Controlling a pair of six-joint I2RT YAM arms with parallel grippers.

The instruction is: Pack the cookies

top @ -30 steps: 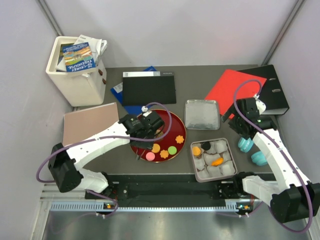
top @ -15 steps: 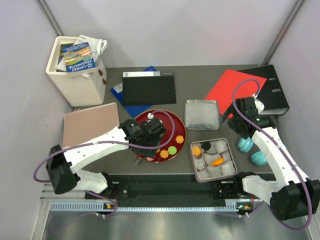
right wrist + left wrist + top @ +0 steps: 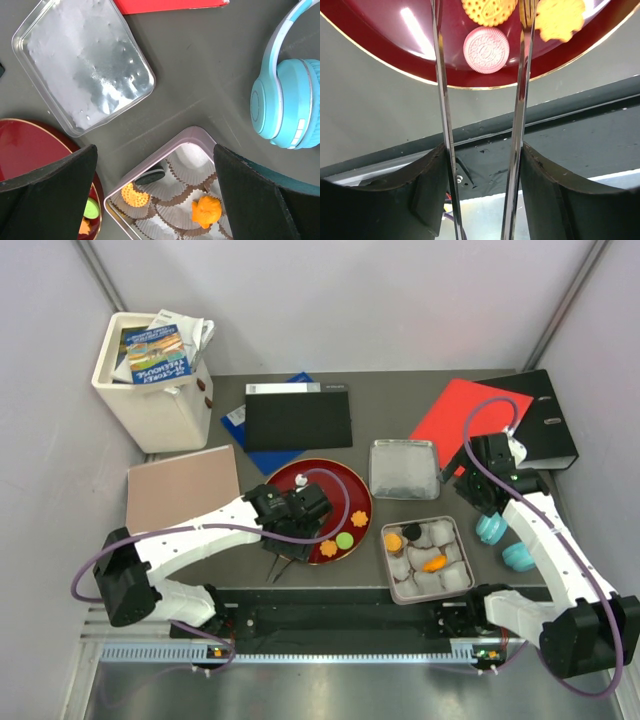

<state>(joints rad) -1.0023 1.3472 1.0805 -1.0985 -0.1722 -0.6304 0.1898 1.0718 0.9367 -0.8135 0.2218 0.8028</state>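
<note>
My left gripper lifts the orange round cookie in its tongs [image 3: 278, 562] next. It then carries the cookie over the tin's far corner cup [image 3: 441, 533] and releases it, since that cup is empty.
On the red plate [image 3: 352, 490] I see an orange flower cookie [image 3: 328, 548] and a green one [image 3: 344, 539]. My left gripper [image 3: 298, 512] hangs over the plate's near edge, part open, holding metal tongs [image 3: 278, 562]. In the left wrist view the tongs' two blades [image 3: 442, 100] run either side of a pink cookie [image 3: 485, 50]; their tips are out of frame. An orange round cookie [image 3: 489, 11] lies beyond it. The tin [image 3: 455, 532] of paper cups holds a black cookie [image 3: 150, 176] and two orange ones [image 3: 135, 195]. My right gripper [image 3: 155, 150] hovers open above the tin's far corner.
The tin's clear lid [image 3: 404, 468] lies behind the tin. Teal headphones [image 3: 500, 540] sit right of it. A red folder [image 3: 470, 410], black binder [image 3: 545, 420], black notebook [image 3: 298, 418], tan board [image 3: 182, 485] and a white bin of magazines [image 3: 155, 380] ring the work area.
My left gripper with the tongs has moved toward the plate's near edge, now covering the pink and orange round cookies from above. The right arm has barely shifted.
</note>
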